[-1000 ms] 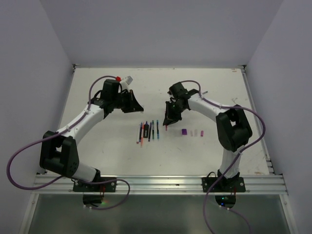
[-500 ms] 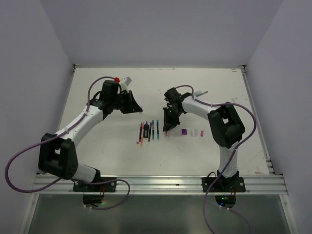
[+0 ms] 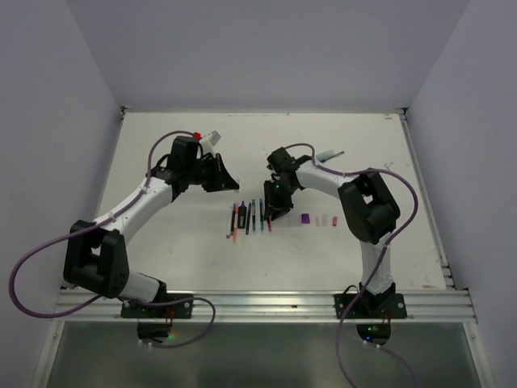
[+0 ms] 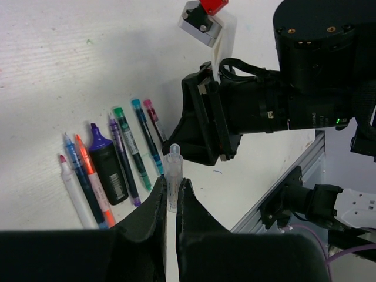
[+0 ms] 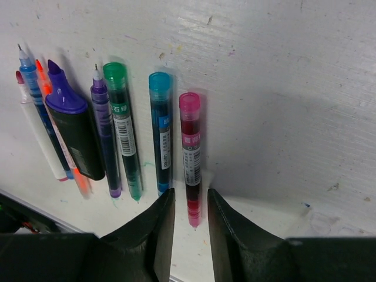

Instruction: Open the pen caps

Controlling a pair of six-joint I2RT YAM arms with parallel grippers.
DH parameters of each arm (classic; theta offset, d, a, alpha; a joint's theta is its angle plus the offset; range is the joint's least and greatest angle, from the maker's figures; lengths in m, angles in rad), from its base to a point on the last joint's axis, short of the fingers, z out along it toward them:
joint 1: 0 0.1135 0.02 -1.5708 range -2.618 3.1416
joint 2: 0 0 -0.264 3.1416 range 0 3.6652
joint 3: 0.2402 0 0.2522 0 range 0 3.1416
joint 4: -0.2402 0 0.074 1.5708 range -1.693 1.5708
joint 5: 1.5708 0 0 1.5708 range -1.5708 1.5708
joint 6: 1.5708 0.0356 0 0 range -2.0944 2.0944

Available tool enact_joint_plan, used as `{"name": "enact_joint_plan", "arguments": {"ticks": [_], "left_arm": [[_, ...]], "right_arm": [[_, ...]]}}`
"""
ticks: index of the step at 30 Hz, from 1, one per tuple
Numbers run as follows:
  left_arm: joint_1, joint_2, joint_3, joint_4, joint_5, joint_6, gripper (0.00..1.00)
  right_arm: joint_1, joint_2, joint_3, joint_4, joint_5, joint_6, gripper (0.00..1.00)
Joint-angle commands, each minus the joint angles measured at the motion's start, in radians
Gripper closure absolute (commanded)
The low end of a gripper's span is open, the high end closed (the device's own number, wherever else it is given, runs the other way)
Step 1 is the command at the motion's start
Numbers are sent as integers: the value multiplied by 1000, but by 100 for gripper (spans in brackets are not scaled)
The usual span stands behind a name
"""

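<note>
Loose caps already lie in a row past the pink pen, so the left gripper needs to move across the pens, back and down beside the whitish caps.
My left gripper (image 4: 169, 191) is shut on a clear whitish pen cap (image 4: 173, 170), which stands up between the fingertips above the table; in the top view this gripper (image 3: 223, 179) is up and left of the pens. The pens (image 3: 249, 218) lie side by side in a row. In the right wrist view they are a pink pen (image 5: 191, 153), a blue pen (image 5: 161, 138), a green pen (image 5: 121, 126), a purple pen (image 5: 104, 138) and a fat purple-tipped marker (image 5: 73, 132). My right gripper (image 5: 191, 197) is open, its jaws either side of the pink pen's tip. Purple (image 3: 305, 218), whitish (image 3: 321, 220) and pink (image 3: 334, 220) caps lie to the right.
The right arm's black wrist body (image 4: 276, 100) fills the left wrist view beyond the pens. A metal rail (image 3: 258, 303) runs along the table's near edge. White walls close in the table's left, far and right sides.
My right gripper has moved left and down to the right end of the pen row, and the pink pen now lies there between its open jaws. The left arm has barely shifted.
</note>
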Motion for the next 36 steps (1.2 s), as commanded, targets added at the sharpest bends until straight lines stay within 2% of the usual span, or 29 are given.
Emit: {"name": "enact_joint_plan", "arguments": {"ticks": [1, 5, 8, 12, 17, 26, 36], "left_arm": [[-39, 4, 5, 65, 38, -33, 100], [-85, 48, 23, 91, 43, -53, 100], [-128, 89, 34, 123, 50, -79, 100], [-176, 172, 45, 177, 101, -125, 100], [-258, 272, 69, 202, 116, -151, 100], [-331, 418, 85, 291, 173, -205, 100], [-349, 519, 157, 340, 136, -211, 100]], "right_arm": [[2, -20, 34, 13, -31, 0, 67], [-20, -104, 27, 24, -23, 13, 65], [-96, -184, 37, -63, 70, 33, 65], [-289, -276, 41, -197, 159, 13, 65], [-447, -379, 45, -234, 138, -21, 65], [-506, -411, 31, -254, 112, -41, 65], [-524, -410, 41, -251, 92, -49, 65]]}}
